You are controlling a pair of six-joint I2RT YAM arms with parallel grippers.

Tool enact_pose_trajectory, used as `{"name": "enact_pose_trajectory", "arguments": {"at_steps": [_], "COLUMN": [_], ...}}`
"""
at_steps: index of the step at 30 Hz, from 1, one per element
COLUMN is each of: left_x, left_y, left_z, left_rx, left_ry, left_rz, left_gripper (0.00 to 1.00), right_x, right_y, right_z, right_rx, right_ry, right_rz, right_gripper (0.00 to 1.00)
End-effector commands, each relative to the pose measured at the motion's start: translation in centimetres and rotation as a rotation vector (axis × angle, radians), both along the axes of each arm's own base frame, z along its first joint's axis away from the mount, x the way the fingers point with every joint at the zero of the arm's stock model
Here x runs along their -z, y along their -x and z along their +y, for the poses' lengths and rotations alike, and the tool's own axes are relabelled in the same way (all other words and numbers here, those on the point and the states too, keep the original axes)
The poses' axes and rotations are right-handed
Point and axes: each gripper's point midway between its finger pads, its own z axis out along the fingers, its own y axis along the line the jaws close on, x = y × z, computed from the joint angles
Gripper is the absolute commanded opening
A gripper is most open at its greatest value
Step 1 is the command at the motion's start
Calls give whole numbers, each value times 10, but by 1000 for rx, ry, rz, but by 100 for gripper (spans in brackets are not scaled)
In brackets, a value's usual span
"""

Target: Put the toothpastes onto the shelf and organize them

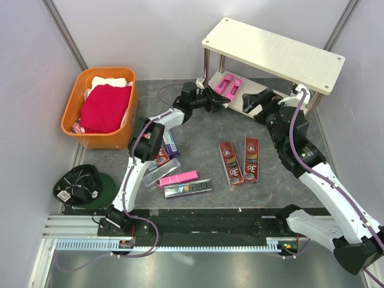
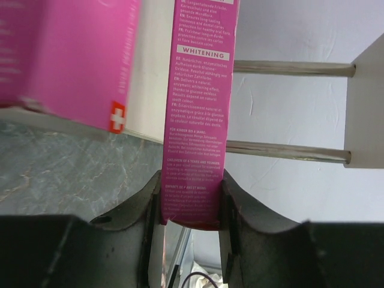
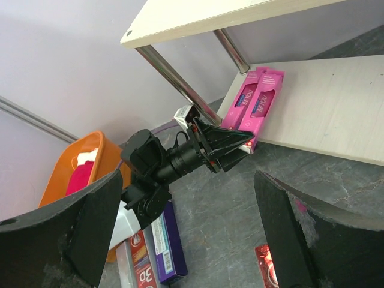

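Bare lower board lies to my left gripper's right in the top view, so next my left gripper should slide away from the other carton and release the held end.
The shelf stands at the back right. Two bright pink toothpastes lie side by side on its lower board. My left gripper is shut on the near end of one of them, and its fingers press both sides. The other pink carton lies just beside it. My right gripper hangs open and empty to the right, in front of the shelf. More toothpastes lie on the table: three dark red, a pink, two silver and a purple.
An orange basket with red and white cloths sits at the back left. A dark green cap lies at the near left. The shelf's metal legs stand close to the held carton. Grey walls close in both sides.
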Motion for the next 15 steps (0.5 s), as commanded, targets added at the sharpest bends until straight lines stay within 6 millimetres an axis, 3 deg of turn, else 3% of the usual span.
{"name": "enact_pose_trajectory", "arguments": {"at_steps": [1, 10, 15], "left_x": [-27, -35, -28], "left_y": [-13, 0, 6], "left_z": [3, -15, -22], "left_rx": [-27, -14, -26], "left_ry": [57, 44, 30], "left_rz": [-6, -34, -19], "left_gripper": [17, 15, 14], "right_x": [-22, -16, -8], "right_y": [3, 2, 0], "right_z": [-5, -2, 3], "right_rx": [12, 0, -18], "right_ry": [-17, -22, -16], "right_rz": [-44, -29, -6], "right_gripper": [98, 98, 98]}}
